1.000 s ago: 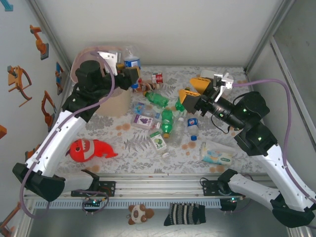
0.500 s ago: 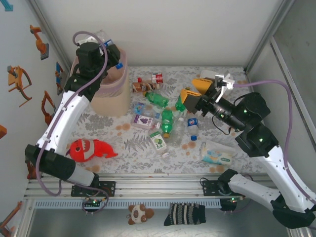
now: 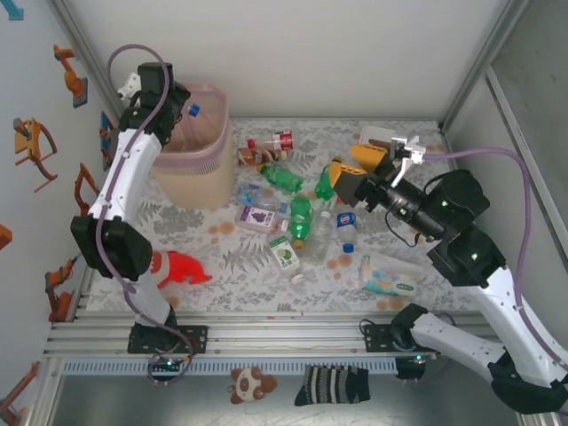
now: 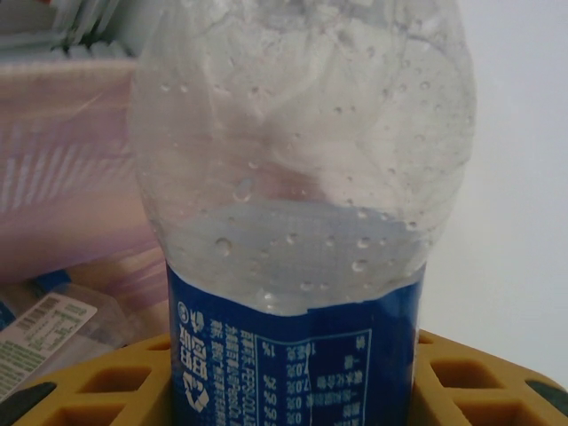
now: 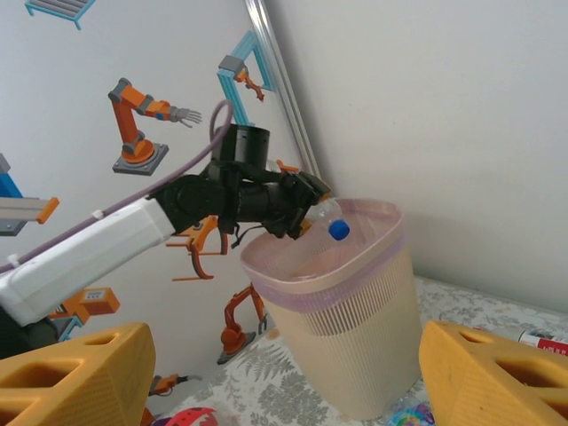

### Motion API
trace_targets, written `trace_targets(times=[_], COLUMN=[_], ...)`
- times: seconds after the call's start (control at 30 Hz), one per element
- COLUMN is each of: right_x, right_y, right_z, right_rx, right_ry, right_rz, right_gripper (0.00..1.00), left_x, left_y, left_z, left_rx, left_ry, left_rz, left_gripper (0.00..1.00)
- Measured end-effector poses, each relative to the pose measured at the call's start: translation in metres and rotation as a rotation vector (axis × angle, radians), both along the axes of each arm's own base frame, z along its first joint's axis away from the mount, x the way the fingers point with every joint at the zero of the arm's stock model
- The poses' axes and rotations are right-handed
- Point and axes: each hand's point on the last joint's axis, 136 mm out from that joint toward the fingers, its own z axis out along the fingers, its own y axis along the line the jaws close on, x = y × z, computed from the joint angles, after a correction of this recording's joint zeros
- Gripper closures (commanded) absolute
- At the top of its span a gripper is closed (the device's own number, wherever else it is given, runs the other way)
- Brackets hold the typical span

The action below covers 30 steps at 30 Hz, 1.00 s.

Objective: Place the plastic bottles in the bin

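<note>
The pale pink bin's opening lies below. My left gripper should next tilt its fingers down, lower them inside the bin's rim and release the clear bottle.
My left gripper (image 3: 170,105) is shut on a clear plastic bottle with a blue label (image 4: 297,186), its yellow fingers (image 4: 93,382) pressed to both sides. The bottle's blue cap (image 3: 193,110) points into the mouth of the pale pink bin (image 3: 191,173) at the back left. In the right wrist view the held bottle (image 5: 330,222) tilts cap-down over the bin (image 5: 351,319). My right gripper (image 3: 353,166) hovers open over the table's middle right, near a green bottle (image 3: 324,186). More bottles (image 3: 301,217) lie loose mid-table: green ones (image 3: 282,177) and a clear blue-labelled one (image 3: 346,226).
A red plush fish (image 3: 177,266) lies front left, partly behind the left arm. A pale wipes pack (image 3: 390,277) sits front right. Small juice cartons (image 3: 257,216) lie among the bottles. A white box (image 3: 377,135) is behind my right gripper. Walls close off three sides.
The left arm has swung the held bottle leftward from beside the bin's right rim to over its opening, cap tipped into the bin. My right gripper has barely moved.
</note>
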Motion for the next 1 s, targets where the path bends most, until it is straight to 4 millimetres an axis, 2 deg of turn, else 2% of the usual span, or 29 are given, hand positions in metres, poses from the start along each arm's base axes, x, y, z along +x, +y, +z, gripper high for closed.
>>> trace_targets(times=[0.13,0.27,0.47,0.67,0.77,1.0], right_x=[0.001,0.002,0.004,0.002,0.001,0.002], right_y=[-0.001,-0.001,-0.001,-0.003,-0.004,-0.006], right_z=[-0.002,-0.006,-0.011,-0.013,-0.013,-0.013], right_rx=[-0.002,-0.009,-0.014,-0.01,-0.01,-0.009], right_ry=[0.004,0.015,0.028,0.033,0.034,0.036], right_rz=[-0.005,-0.012,-0.018,-0.021,-0.022,-0.032], right_gripper=[0.23,0.23,0.24,0.24,0.24,0.24], left_x=[0.015,0.023,0.027,0.025,0.024,0.024], left_y=[0.0,-0.009,-0.02,-0.021,-0.022,-0.027], left_z=[-0.044,-0.089,-0.136,-0.157,-0.16,-0.16], left_rx=[-0.096,-0.179,-0.274,-0.349,-0.381,-0.429], left_ry=[0.098,0.205,0.319,0.374,0.381,0.384], left_rz=[0.028,0.035,0.052,0.091,0.103,0.104], left_gripper=[0.56,0.53,0.52,0.41,0.34,0.26])
